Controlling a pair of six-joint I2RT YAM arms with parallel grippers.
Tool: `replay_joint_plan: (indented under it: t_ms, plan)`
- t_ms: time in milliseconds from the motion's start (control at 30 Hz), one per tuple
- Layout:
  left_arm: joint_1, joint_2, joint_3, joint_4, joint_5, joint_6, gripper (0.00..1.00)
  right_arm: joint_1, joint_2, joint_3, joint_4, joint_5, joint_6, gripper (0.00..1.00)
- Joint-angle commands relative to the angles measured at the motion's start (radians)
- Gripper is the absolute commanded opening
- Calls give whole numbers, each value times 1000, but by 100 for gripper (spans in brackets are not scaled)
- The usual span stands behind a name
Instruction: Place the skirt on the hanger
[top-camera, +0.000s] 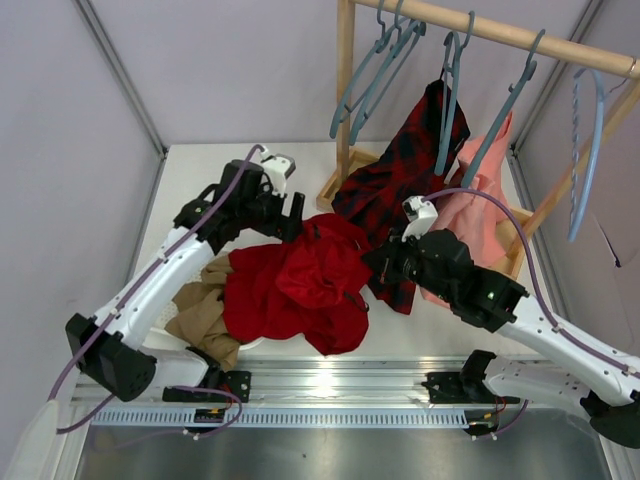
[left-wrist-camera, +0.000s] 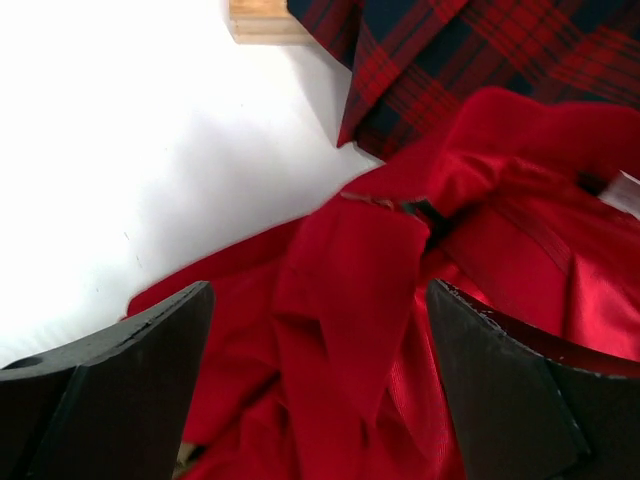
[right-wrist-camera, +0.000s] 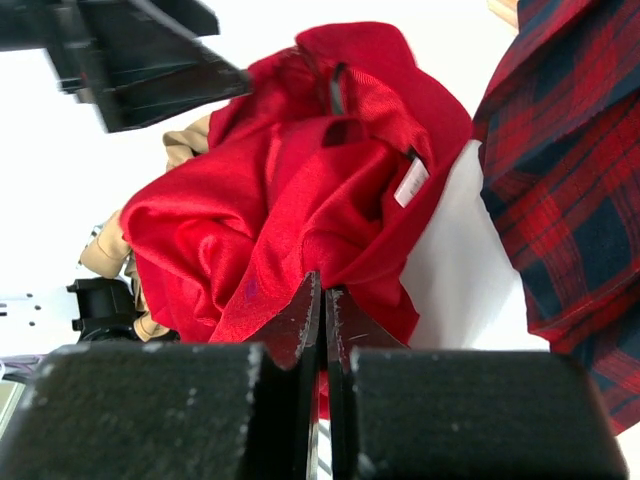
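The fold at the skirt's far edge is below my left gripper's open fingers, and my right gripper already pinches another edge. My left gripper needs to lower its open fingers onto that fold next.
The bright-red skirt (top-camera: 300, 285) lies bunched in the middle of the table. It also shows in the left wrist view (left-wrist-camera: 350, 270) and the right wrist view (right-wrist-camera: 290, 190). My left gripper (top-camera: 290, 222) hovers over the skirt's far edge, jaws wide open with red cloth between the fingers (left-wrist-camera: 110, 390). My right gripper (top-camera: 375, 265) is at the skirt's right edge, jaws shut (right-wrist-camera: 325, 290) and pinching a fold of red cloth. Several grey-blue hangers (top-camera: 375, 70) hang from the wooden rail at the back; none is held.
A red-and-black plaid garment (top-camera: 400, 185) and a pink garment (top-camera: 480, 205) hang on hangers right of the skirt. A tan garment (top-camera: 205, 315) lies under the skirt's left side. The wooden rack post (top-camera: 345, 90) stands behind. A paler blue hanger (top-camera: 590, 150) hangs far right.
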Motion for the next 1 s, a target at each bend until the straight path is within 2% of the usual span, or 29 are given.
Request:
replay_joint_plan:
  t_ms: [0, 233, 267, 333, 433, 467, 500, 533, 700, 733, 800, 867, 933, 967]
  plan:
    - [-51, 33, 35, 83, -78, 42, 92, -3, -11, 3, 37, -3, -7, 0]
    - [-100, 123, 20, 116, -125, 26, 76, 1, -15, 4, 35, 8, -7, 0]
    - [-107, 129, 9, 119, -127, 22, 67, 1, -18, 9, 30, 15, -7, 0]
    - [-111, 135, -6, 126, -125, 13, 59, 0, -20, 12, 20, 28, -7, 0]
    - [-112, 128, -28, 139, -142, -4, 39, -1, -31, 9, 23, 38, -10, 0]
    - [-112, 123, -26, 135, -182, -11, 23, -1, -35, 6, 27, 40, -13, 0]
    - [-112, 117, -22, 135, -203, -27, 14, -3, -35, 6, 35, 40, -16, 0]
    - [-112, 93, -20, 138, -225, -37, 0, -4, -31, 9, 46, 35, -22, 0]
    - [-111, -24, 70, 141, -268, -97, 0, 7, 55, 183, -14, 32, -34, 0]
    - [-111, -42, 151, 127, -271, -99, 0, 10, 63, 209, -26, 46, -34, 0]
    - [-111, -84, 216, 104, -286, -91, 0, 8, 87, 268, -37, 74, -40, 0]
    - [-112, -104, 355, 70, -280, -80, 0, 7, 107, 383, -57, 87, -77, 0]
    - [-112, -107, 458, 52, -222, -73, 0, 7, 152, 485, -104, 98, -111, 0]
    - [-112, -102, 525, 47, -190, -74, 0, 7, 169, 600, -123, 104, -134, 0]
